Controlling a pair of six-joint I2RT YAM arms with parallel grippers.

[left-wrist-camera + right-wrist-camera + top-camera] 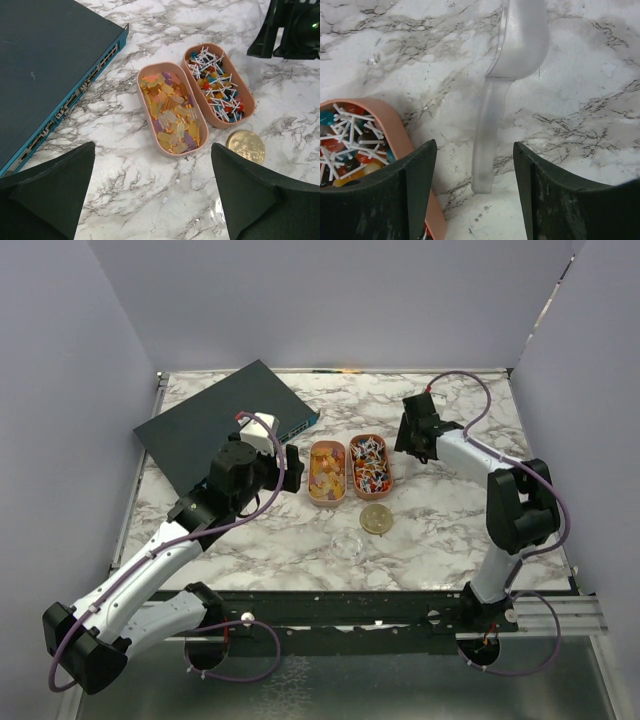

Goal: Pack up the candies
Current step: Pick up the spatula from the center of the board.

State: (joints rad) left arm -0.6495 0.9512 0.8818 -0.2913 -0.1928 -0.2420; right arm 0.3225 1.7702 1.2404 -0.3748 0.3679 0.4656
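Observation:
The scoop's handle lies lengthwise between my open fingers, so my right gripper moves down onto the middle of that handle next and closes its fingers.
Orange-yellow candies fill the left oval peach tray; mixed red, white and blue candies fill the right tray. Both lots show in the left wrist view, orange-yellow and mixed. My left gripper is open and empty, just left of the trays; its fingers frame bare marble. My right gripper is open, just right of the mixed tray. A clear plastic scoop lies on the table, its handle end between my right fingers, not gripped.
A round gold lid lies in front of the trays, also in the left wrist view. A small clear container stands near it. A dark blue flat box lies at the back left. Walls enclose the marble table.

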